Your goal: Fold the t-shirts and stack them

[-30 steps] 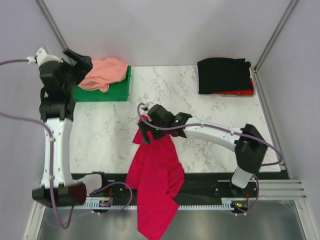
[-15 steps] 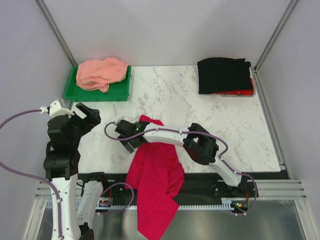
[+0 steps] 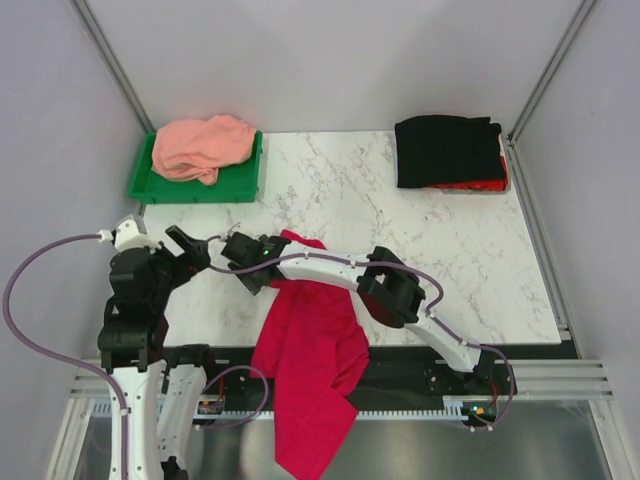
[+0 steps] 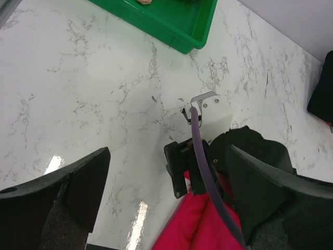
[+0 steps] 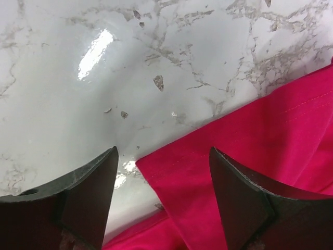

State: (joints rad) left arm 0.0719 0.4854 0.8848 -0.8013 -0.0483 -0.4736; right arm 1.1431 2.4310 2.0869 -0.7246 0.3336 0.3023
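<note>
My left gripper comes down, to the right in the top view, onto the shirt's edge beside bare marble next, because the shirt's corner sits between my right gripper's fingers.
The crimson-red t-shirt (image 3: 312,335) lies crumpled at the table's front and hangs over its front edge. My right gripper (image 3: 244,268) is open, low over the shirt's upper left corner. In the right wrist view that corner (image 5: 250,151) lies flat between the spread fingers of the gripper (image 5: 162,156), not held. My left gripper (image 3: 188,246) is open and empty just left of the right one, above bare marble. The left wrist view (image 4: 167,151) shows the right gripper and the red cloth (image 4: 203,229). The salmon-pink t-shirt (image 3: 200,148) is bunched in the tray. The black t-shirt (image 3: 447,150) lies folded at the back right.
The green tray (image 3: 245,178) stands at the back left and shows in the left wrist view (image 4: 171,31). A red layer (image 3: 470,185) shows under the black shirt. The marble table (image 3: 340,190) is walled left, back and right. A purple cable (image 4: 205,177) runs over the right gripper.
My left arm swung from the tray at the back left down to the middle left. My right gripper moved left from the top of the red shirt to its left corner.
</note>
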